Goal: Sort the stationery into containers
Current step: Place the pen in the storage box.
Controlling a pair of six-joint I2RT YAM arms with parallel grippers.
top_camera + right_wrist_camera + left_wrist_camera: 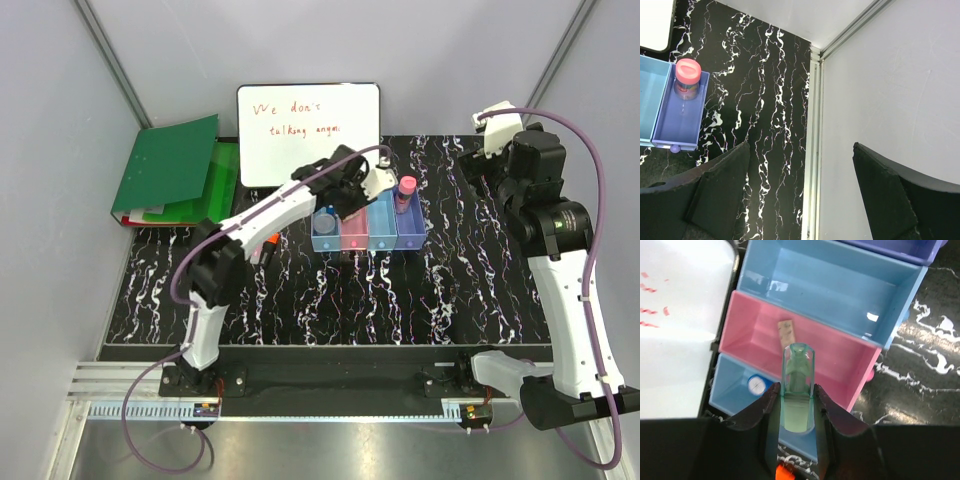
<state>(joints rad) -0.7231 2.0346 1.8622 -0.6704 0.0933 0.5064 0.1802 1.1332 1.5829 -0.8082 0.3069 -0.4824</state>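
The pink bin is below and the small tan piece leaves room. My left gripper next needs to lower the marker [798,362] toward the bottom of the pink bin and let go of it there.
My left gripper [796,396] is shut on a pale green marker [798,362] with a clear cap, held over the pink bin. The first light blue bin [727,385] holds a blue-capped bottle [756,385]. The pink bin [840,357] holds a small tan piece [786,332]. The second light blue bin [830,287] shows nothing inside. The purple bin [677,127] holds a pink-capped item [688,74]. My right gripper [800,150] is open and empty, off to the right near the wall.
A whiteboard [308,130] with red writing stands just behind the bins, and a green folder [170,165] lies at the back left. An orange item [271,241] lies on the table beside my left arm. The enclosure wall [890,90] is close on the right.
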